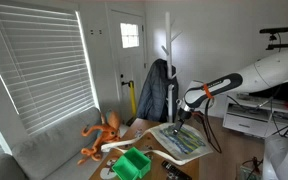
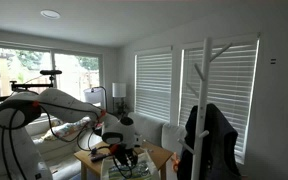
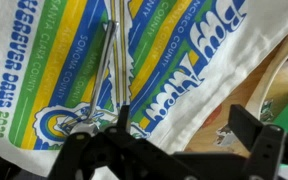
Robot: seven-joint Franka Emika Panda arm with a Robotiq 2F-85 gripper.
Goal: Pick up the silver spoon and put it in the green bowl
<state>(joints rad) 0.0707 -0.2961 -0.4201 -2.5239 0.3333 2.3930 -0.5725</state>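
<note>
The robot's gripper will next move toward the left in the wrist view, over the silver spoon's handle [image 3: 104,63], and then go down, because the spoon is outside the open fingers.
The silver spoon [image 3: 108,60] lies on a white tote bag with blue, green and yellow print [image 3: 184,60]. In the wrist view its handle runs up the picture. My gripper [image 3: 184,125] is open and empty just above the tote bag, and the spoon lies beside its left finger, not between the fingers. In an exterior view my gripper [image 1: 185,114] hangs over the tote bag [image 1: 180,142]. The green bowl [image 1: 134,162], boxy and bright green, stands on the table near the front, apart from the tote bag. In an exterior view [image 2: 115,141] the gripper is low over the table.
An orange octopus toy [image 1: 101,134] sits at the table's left edge by a grey sofa [image 1: 44,150]. A white object [image 1: 119,146] lies between octopus and bowl. The wooden table [image 3: 274,70] shows beside the tote bag. A coat rack with a dark jacket [image 1: 156,90] stands behind.
</note>
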